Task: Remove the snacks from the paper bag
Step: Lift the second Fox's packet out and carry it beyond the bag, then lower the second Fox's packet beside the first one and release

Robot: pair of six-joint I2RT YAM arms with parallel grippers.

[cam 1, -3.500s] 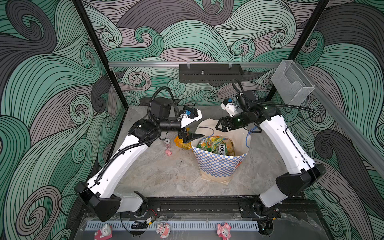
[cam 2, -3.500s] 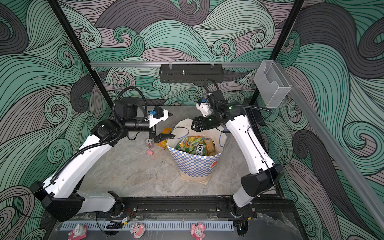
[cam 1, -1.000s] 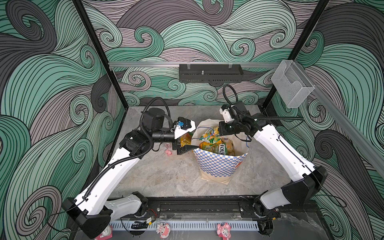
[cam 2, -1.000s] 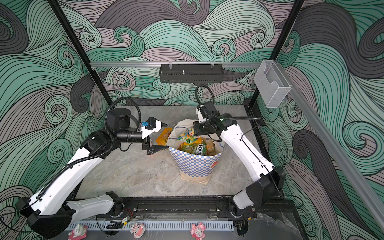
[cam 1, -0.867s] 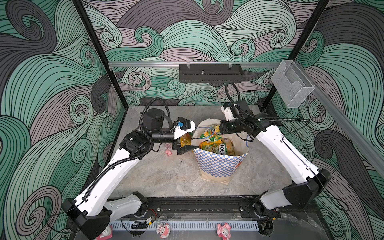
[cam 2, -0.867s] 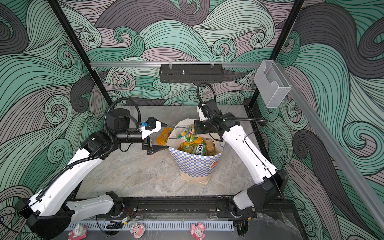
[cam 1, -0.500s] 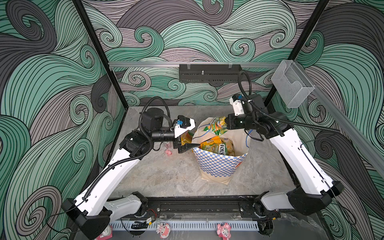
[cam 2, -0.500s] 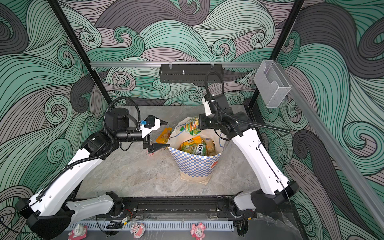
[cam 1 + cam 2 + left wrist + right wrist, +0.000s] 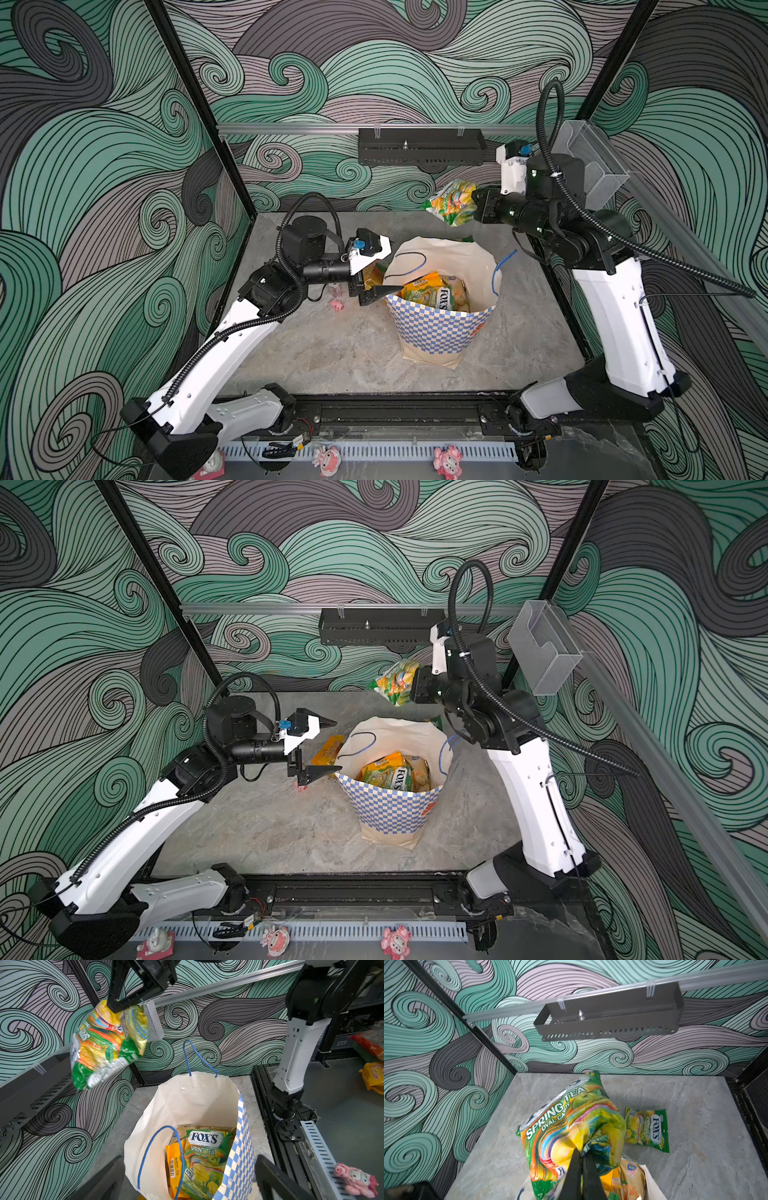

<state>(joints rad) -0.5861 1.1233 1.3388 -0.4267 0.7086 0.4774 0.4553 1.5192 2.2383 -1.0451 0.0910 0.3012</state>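
The green-yellow packet goes down behind the bag (image 9: 440, 332) next and leaves my right gripper there, since the tabletop (image 9: 494, 242) beside the lying FOX'S packet is bare.
The paper bag (image 9: 440, 332) (image 9: 390, 812) stands open mid-table, its cream inner wall (image 9: 187, 1101) facing my left wrist. My right gripper (image 9: 473, 205) (image 9: 581, 1153) is shut on a green-yellow FOX'S snack packet (image 9: 451, 203) (image 9: 397, 681) (image 9: 106, 1047) (image 9: 566, 1124), which hangs high above and behind the bag. My left gripper (image 9: 384, 266) (image 9: 336, 744) is open and empty at the bag's left rim. Inside lie another FOX'S packet (image 9: 205, 1157), an orange-yellow one (image 9: 173, 1163) and a tan one (image 9: 629, 1180). An orange packet (image 9: 328, 750) lies left of the bag, and a FOX'S packet (image 9: 648, 1128) lies behind it.
A tiny pink pig figurine (image 9: 337, 305) sits on the table under my left wrist. A black perforated shelf (image 9: 422, 145) hangs on the back wall, and a silver wire-mesh basket (image 9: 590, 162) sits at the right post. Pink toys (image 9: 446, 461) line the front rail.
My right gripper has lifted the FOX'S packet out of the bag, up and back to the right. The left arm has barely moved and stays open.
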